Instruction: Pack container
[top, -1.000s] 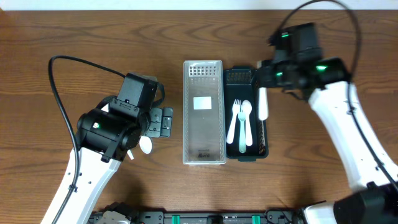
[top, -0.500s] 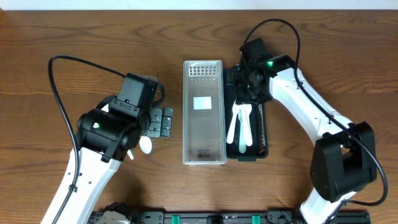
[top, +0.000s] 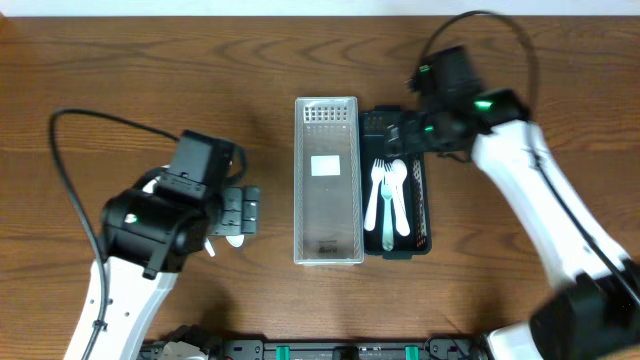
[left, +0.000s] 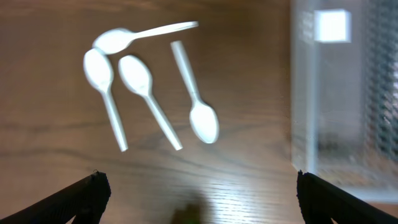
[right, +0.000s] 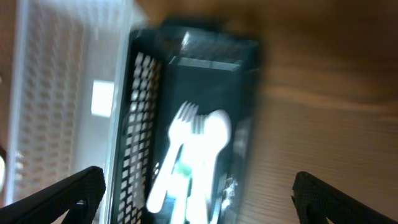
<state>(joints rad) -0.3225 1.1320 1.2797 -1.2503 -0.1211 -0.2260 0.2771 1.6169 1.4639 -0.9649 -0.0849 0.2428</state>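
Note:
The handle of the white spoon nearest the clear container is below, with bare wood on either side of it, so my left gripper should next lower its open fingers to both sides of that handle.
A dark slotted container (top: 424, 205) holds white plastic cutlery (top: 388, 198), forks and a spoon lying side by side; the right wrist view shows the same cutlery (right: 196, 146) inside the dark container (right: 245, 74). My right gripper (top: 400, 135) hovers open over its far end, nothing between the fingers (right: 199, 193). A clear container (top: 327, 180) stands to its left. Several white spoons (left: 146, 87) lie loose on the wood in front of my open left gripper (left: 202, 199). From overhead my left gripper (top: 240, 210) covers most of them.
The clear container's wall (left: 311, 112) rises at the right of the left wrist view and stands at the left of the right wrist view (right: 56, 93). A black cable (top: 90, 125) loops over the table at the left. Wooden tabletop (top: 150, 70) surrounds everything.
My right gripper has opened and let go of a white piece of cutlery, which now lies in the dark container. The right arm moved slightly left and down. My left arm shifted slightly left.

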